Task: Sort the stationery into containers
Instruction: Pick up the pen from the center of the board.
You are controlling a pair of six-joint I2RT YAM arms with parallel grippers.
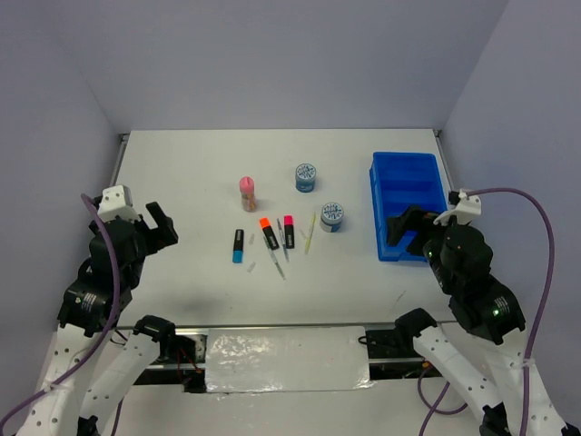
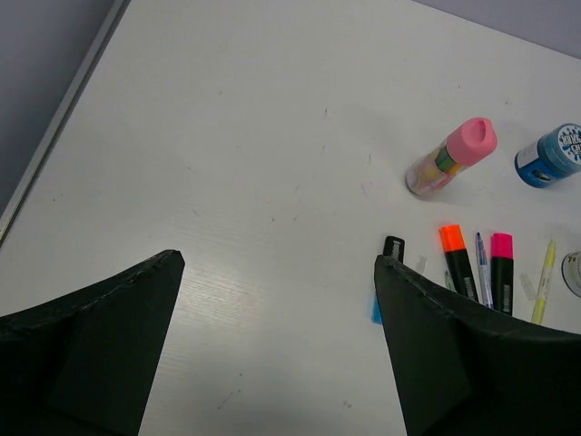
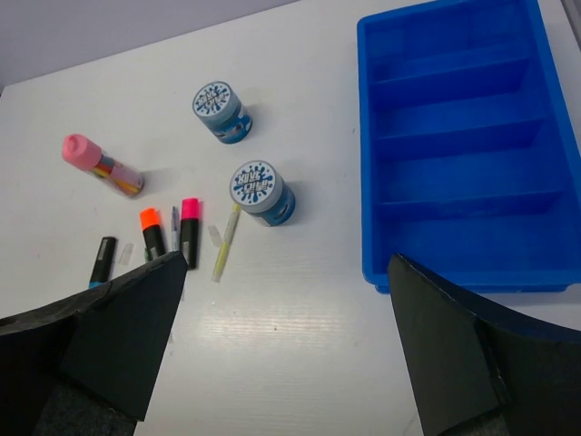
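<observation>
My right gripper should travel to the left in the top view next and go down onto the yellow pen's middle, because the yellow pen is the one nearest the tray (image 1: 407, 182).
The stationery lies mid-table: a pink-topped tube (image 1: 247, 193), two blue-white tubs (image 1: 307, 176) (image 1: 332, 216), black highlighters with blue (image 1: 238, 245), orange (image 1: 269, 233) and pink (image 1: 289, 231) caps, and thin pale pens (image 1: 310, 232). The bright blue divided tray (image 1: 407, 182) sits at the right, its compartments empty (image 3: 463, 136). My left gripper (image 1: 159, 225) is open and empty over bare table left of the highlighters (image 2: 278, 259). My right gripper (image 1: 406, 227) is open and empty over the tray's near left corner (image 3: 287, 258).
The white table has raised edges at the far left (image 1: 121, 145) and far right (image 1: 439, 136). Grey walls enclose it on three sides. A taped strip (image 1: 281, 350) runs along the near edge between the arm bases.
</observation>
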